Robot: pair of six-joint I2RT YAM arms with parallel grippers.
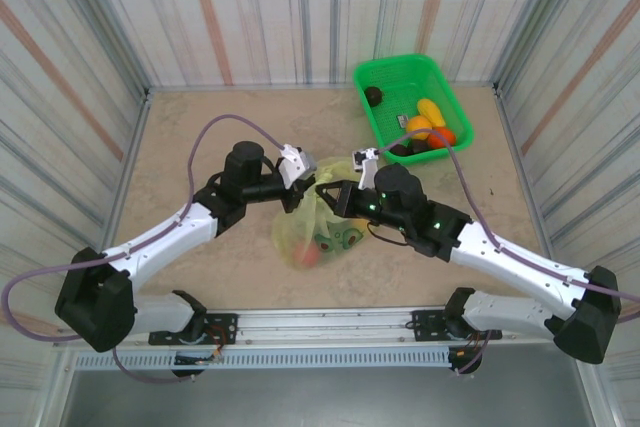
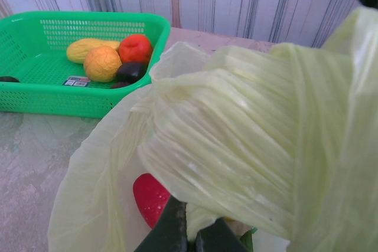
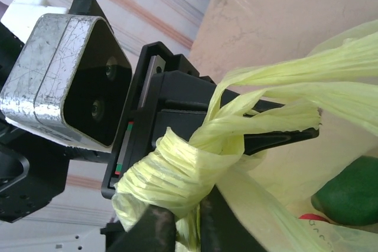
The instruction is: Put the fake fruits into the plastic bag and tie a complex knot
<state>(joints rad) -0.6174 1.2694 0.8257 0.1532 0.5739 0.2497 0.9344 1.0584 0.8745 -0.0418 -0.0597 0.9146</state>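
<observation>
Next, my left gripper moves away from my right gripper and down toward the table, because the wrapped knot is still loose and needs to be pulled tight. Only then will it release the bag's handle strip point(image 2: 236, 140).
The plastic bag point(image 1: 300, 232) lies mid-table with a red fruit point(image 1: 308, 255) and a green fruit point(image 1: 338, 239) inside. Both grippers meet above its mouth. My left gripper point(image 1: 308, 180) is shut on a bunched handle strip point(image 2: 236, 140); the red fruit point(image 2: 150, 196) shows through the bag beside its fingers point(image 2: 174, 228). My right gripper point(image 3: 188, 219) is shut on the wrapped yellow-green bunch point(image 3: 177, 172), a loose knot around the left gripper's black finger point(image 3: 283, 140). A green fruit point(image 3: 348, 196) sits in the bag below.
A rigid green basket point(image 1: 400, 72) stands at the back right, holding yellow point(image 1: 430, 110), orange point(image 1: 419, 127), red point(image 1: 441, 136) and dark point(image 1: 373, 95) fruits. Striped walls close in the table on three sides. Cables trail from both arms.
</observation>
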